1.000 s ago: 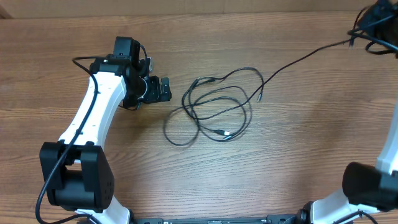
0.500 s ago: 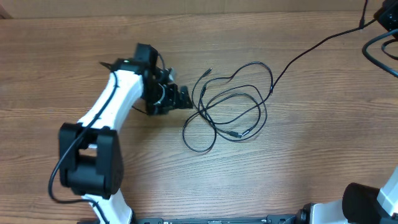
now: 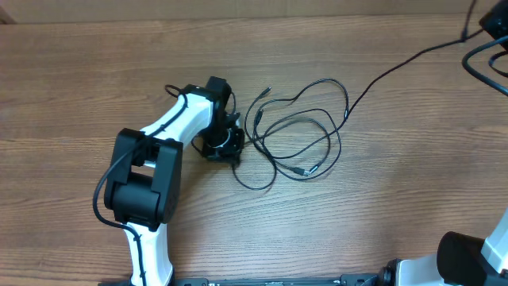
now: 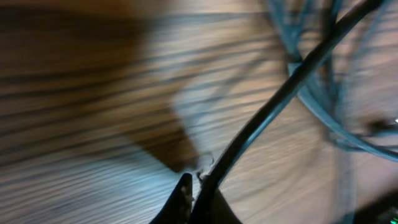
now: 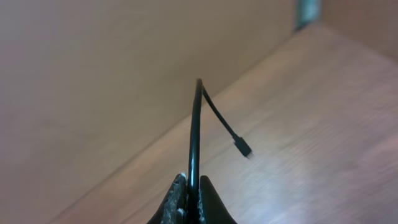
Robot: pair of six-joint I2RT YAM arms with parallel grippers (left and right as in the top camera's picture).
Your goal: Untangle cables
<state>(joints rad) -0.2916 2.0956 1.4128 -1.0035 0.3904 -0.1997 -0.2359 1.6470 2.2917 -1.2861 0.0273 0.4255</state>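
The black cable needs to be released on the bare wood clear of the loops, so I need to move my right gripper back and down to there.
The cables (image 3: 302,131) lie as a loose tangle of thin black loops in the middle of the wooden table. My left gripper (image 3: 236,153) is at the tangle's left edge, low over the wood. In the left wrist view its jaws (image 4: 194,184) are shut on one strand of cable (image 4: 280,99), which runs up to the right. Another strand (image 3: 397,67) leads from the tangle to the top right corner. My right gripper (image 5: 191,180) is shut on that cable (image 5: 195,124), whose plug end (image 5: 244,148) hangs free beyond the jaws.
The left arm (image 3: 171,127) reaches across the table's left half from its base (image 3: 143,199). Thicker arm wires (image 3: 484,59) hang at the top right edge. The right arm's base (image 3: 468,254) shows at the bottom right.
My left arm has swung right to the tangle's left edge and its open jaws have shut on a strand. The tangle slid slightly right earlier, then held still.
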